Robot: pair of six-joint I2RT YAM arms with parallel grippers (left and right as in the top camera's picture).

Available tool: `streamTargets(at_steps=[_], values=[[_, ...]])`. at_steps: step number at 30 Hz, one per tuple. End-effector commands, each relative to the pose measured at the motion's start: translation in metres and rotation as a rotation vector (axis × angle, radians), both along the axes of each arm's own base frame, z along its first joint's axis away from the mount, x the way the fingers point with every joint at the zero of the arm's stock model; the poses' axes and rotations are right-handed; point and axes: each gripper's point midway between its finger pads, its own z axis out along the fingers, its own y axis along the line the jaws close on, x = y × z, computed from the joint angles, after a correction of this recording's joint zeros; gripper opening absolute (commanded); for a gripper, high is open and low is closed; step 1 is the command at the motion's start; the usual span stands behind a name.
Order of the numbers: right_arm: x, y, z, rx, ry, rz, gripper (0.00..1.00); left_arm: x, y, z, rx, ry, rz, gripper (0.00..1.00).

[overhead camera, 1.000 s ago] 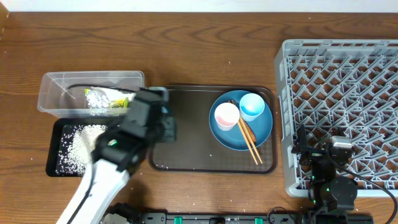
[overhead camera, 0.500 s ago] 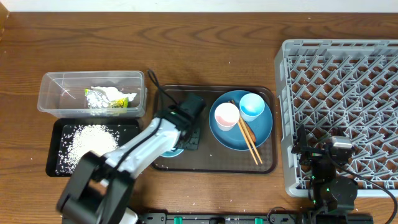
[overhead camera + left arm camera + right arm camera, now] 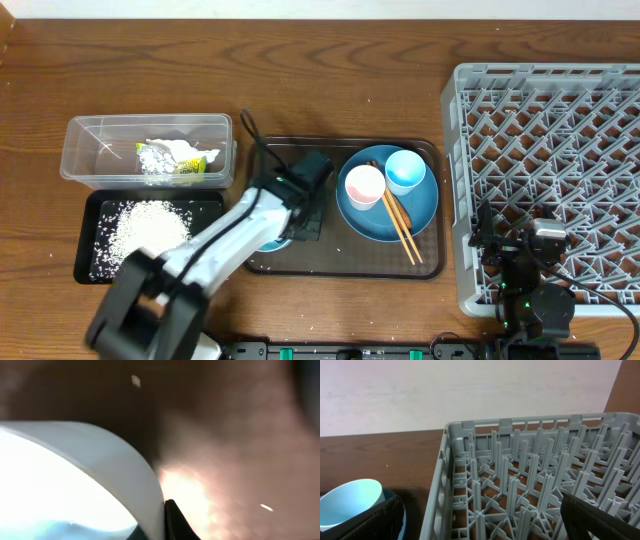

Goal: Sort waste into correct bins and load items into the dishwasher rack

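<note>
I will next raise my left gripper and tip the bowl (image 3: 272, 243) over the black tray, because the black tray collects rice. Then I will go back down beside the blue plate and let go of the bowl's rim.
My left gripper (image 3: 303, 212) is down on the brown serving tray (image 3: 330, 262), shut on the rim of the white-blue bowl (image 3: 272, 243), which the arm mostly hides. Up close, the bowl's white wall (image 3: 75, 470) fills the lower left of the left wrist view, with a black fingertip (image 3: 172, 520) pressed against its outside. The blue plate (image 3: 415, 215) holds the white cup with pink inside (image 3: 364, 186), the pale blue cup (image 3: 405, 170) and the chopsticks (image 3: 400, 225). My right gripper (image 3: 480, 525) is open and empty above the near left corner of the grey dishwasher rack (image 3: 560, 150).
The clear tub (image 3: 90, 135) at the left holds the foil wrapper (image 3: 165, 158) and white tissue (image 3: 185, 150). Below it, the black tray (image 3: 90, 265) holds white rice (image 3: 145, 225). The rack's wall (image 3: 442, 475) stands between my right gripper and the pale blue cup (image 3: 347, 502).
One second ago my left arm was over the bins. It has swung right and down onto the brown tray with the bowl, and has barely moved in the last half second. The right arm is still.
</note>
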Motion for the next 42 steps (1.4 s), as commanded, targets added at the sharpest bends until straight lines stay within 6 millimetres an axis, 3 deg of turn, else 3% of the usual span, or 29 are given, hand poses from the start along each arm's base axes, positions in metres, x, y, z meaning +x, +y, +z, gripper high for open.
streamTargets(at_steps=[1, 6, 15, 21, 25, 29, 33, 37, 42], values=[[0.0, 0.004, 0.0, 0.009, -0.003, 0.013, 0.99, 0.019, 0.004, 0.049, -0.011, -0.159, 0.008, 0.06], [0.0, 0.004, 0.0, 0.009, -0.003, 0.013, 0.99, 0.025, 0.028, 0.102, -0.074, -0.306, 0.086, 0.06], [0.0, 0.004, 0.0, 0.009, -0.003, 0.013, 0.99, 0.022, 0.098, 0.187, -0.381, -0.503, 0.339, 0.06], [0.0, 0.004, 0.0, 0.009, -0.003, 0.013, 0.99, 0.011, 0.134, 0.235, -0.592, -0.656, 0.412, 0.06], [0.0, 0.004, 0.0, 0.009, -0.003, 0.013, 0.99, 0.011, 0.17, 0.251, -0.715, -0.725, 0.524, 0.07], [0.0, 0.004, 0.0, 0.009, -0.003, 0.013, 0.99, 0.013, 0.196, 0.256, -0.922, -0.747, 0.571, 0.06], [0.0, 0.004, 0.0, 0.009, -0.003, 0.013, 0.99, 0.012, 0.221, 0.264, -1.228, -0.782, 0.485, 0.06], [0.0, 0.004, 0.0, 0.009, -0.003, 0.013, 0.99, 0.022, 0.257, 0.219, -1.346, -0.666, 0.696, 0.06], [0.0, 0.004, 0.0, 0.009, -0.003, 0.013, 0.99, 0.03, 0.269, 0.173, -1.455, -0.518, 0.839, 0.06]])
